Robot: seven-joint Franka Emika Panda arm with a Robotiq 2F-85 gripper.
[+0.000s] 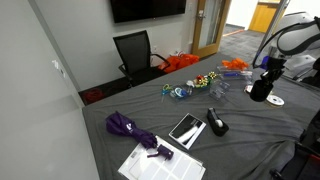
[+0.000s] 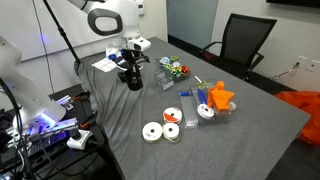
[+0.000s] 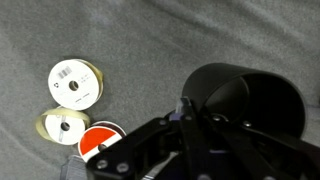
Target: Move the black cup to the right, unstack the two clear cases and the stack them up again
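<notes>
My gripper will lower the cup (image 2: 131,82) toward the discs and release its rim, as bare cloth beside them lies below the gripper, to its left in the wrist view.
The black cup (image 3: 245,100) fills the right of the wrist view, seen from above with its mouth open. My gripper (image 3: 185,110) is shut on its rim, one finger at the wall's left side. In both exterior views the gripper (image 2: 130,66) (image 1: 264,76) holds the cup (image 2: 131,82) (image 1: 260,91) upright at the table's end near the robot base, well above the cloth. The clear cases (image 2: 192,108) show faintly in the middle of the table among blue and orange items, away from the gripper. They are mostly out of the wrist view.
Two white discs (image 3: 75,82) (image 3: 63,126) and a red one (image 3: 98,141) lie left of the cup. Further along the grey cloth (image 1: 240,130) are a black wedge gadget (image 1: 216,122), a dark tablet (image 1: 186,128), a purple umbrella (image 1: 132,128), papers (image 1: 160,162) and colourful toys (image 1: 205,78).
</notes>
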